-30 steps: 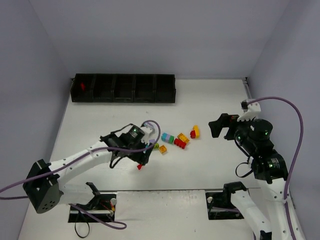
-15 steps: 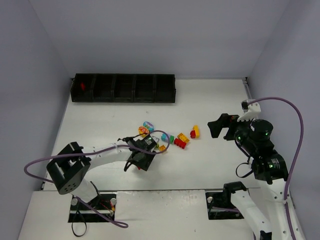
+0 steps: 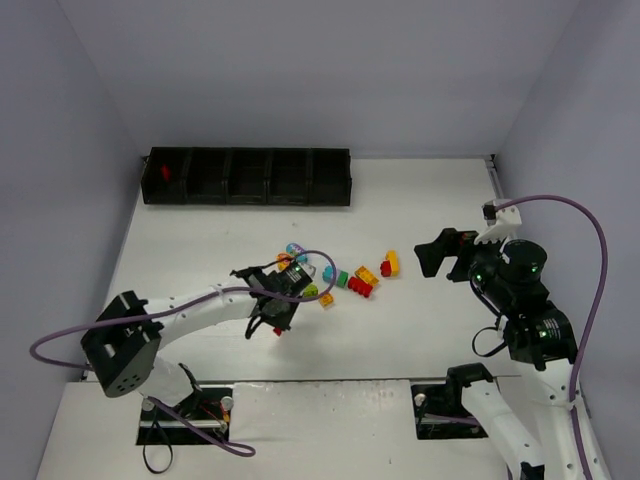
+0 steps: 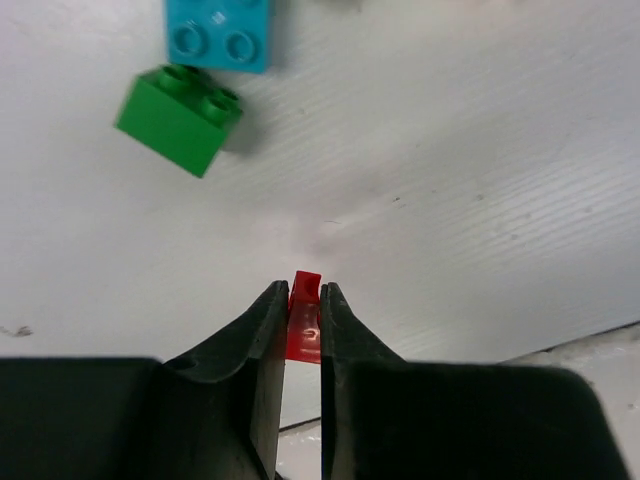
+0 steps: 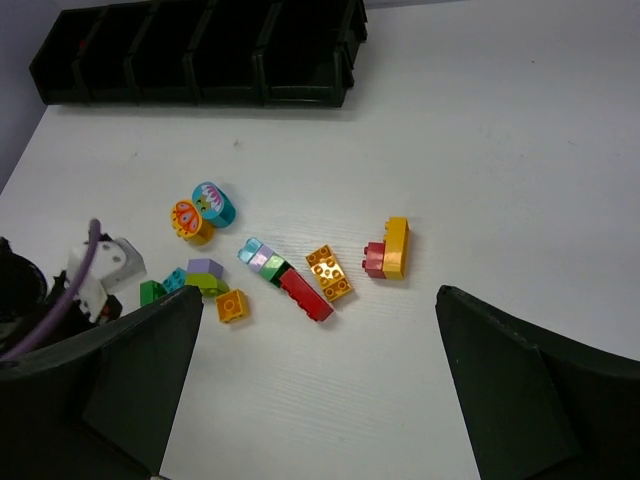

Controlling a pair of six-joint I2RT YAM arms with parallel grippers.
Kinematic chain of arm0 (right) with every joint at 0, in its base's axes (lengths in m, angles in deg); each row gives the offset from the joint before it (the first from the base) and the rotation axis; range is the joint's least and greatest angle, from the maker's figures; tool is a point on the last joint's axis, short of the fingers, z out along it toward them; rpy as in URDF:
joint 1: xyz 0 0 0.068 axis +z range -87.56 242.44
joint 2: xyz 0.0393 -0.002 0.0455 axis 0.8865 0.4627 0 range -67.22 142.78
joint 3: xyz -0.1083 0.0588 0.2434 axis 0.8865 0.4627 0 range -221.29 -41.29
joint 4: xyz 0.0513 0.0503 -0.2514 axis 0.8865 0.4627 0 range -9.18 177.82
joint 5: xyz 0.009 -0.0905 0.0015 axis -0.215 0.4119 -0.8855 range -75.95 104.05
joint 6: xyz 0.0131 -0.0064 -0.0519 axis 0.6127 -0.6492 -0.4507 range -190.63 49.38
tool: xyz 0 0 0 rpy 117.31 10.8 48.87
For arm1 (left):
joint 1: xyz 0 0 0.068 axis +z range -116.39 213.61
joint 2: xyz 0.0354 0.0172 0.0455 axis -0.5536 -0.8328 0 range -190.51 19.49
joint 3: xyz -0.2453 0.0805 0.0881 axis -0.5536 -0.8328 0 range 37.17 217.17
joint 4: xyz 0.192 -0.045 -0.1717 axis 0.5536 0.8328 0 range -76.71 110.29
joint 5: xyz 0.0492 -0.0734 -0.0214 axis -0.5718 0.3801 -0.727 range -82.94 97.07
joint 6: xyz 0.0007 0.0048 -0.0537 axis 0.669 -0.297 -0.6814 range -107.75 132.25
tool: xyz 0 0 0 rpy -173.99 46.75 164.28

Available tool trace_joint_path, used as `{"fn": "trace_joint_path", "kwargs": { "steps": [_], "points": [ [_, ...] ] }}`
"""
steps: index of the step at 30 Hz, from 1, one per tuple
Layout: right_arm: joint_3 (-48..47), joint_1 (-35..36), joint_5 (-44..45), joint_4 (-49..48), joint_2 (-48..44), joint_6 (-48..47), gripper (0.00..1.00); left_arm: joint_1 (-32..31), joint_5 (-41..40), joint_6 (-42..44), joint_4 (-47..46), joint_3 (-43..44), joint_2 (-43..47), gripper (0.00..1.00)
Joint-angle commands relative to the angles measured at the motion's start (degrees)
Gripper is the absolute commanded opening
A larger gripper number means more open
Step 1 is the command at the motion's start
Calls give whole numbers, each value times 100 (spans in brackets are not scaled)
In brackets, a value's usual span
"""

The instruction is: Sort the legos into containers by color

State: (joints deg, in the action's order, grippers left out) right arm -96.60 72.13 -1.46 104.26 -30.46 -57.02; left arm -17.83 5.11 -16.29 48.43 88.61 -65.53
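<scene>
My left gripper is about to lift the color-matching lego up and outward over the container section with the red piece. It will then release the lego.
My left gripper point(image 4: 302, 296) is shut on a small red lego point(image 4: 303, 318), low over the table just in front of the pile; the same red lego point(image 3: 279, 330) shows under the left gripper point(image 3: 277, 322) from above. A green lego point(image 4: 180, 117) and a cyan lego point(image 4: 220, 33) lie just beyond it. The remaining legos point(image 5: 300, 280) are scattered mid-table: a long red one, orange, lilac, green, cyan and a red-and-yellow pair point(image 5: 389, 250). The black containers point(image 3: 247, 177) stand at the back left, with a red piece point(image 3: 166, 172) in the leftmost compartment. My right gripper point(image 5: 315, 380) hangs open high above the table, holding nothing.
Two round printed pieces point(image 5: 200, 212) lie at the pile's left end. Grey walls close in the table at the back and sides. Both arm bases point(image 3: 185, 415) sit at the near edge.
My left gripper has come down at the near side of the pile and shut on the small red lego. The right arm has stayed still.
</scene>
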Motion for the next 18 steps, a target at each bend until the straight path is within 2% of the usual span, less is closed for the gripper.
{"fn": "trace_joint_path", "kwargs": {
  "steps": [1,5,8,9,15,18],
  "points": [
    [-217,85,-49,-367,69,-33,100,186,-296,5,563,699,678,0],
    [-278,147,-5,-402,130,-86,100,809,-463,374,881,1568,960,0],
    [-314,199,56,-410,183,-130,100,1784,-507,1023,776,2131,961,0],
    [-314,200,74,-411,201,-130,100,2378,-516,1156,680,2264,917,0],
    [-270,243,65,-472,350,-122,100,4296,-508,1562,-943,3388,-5,0],
    [-261,244,39,-498,481,-104,100,4878,-560,1483,-1525,4151,-752,0]
  ]
}}
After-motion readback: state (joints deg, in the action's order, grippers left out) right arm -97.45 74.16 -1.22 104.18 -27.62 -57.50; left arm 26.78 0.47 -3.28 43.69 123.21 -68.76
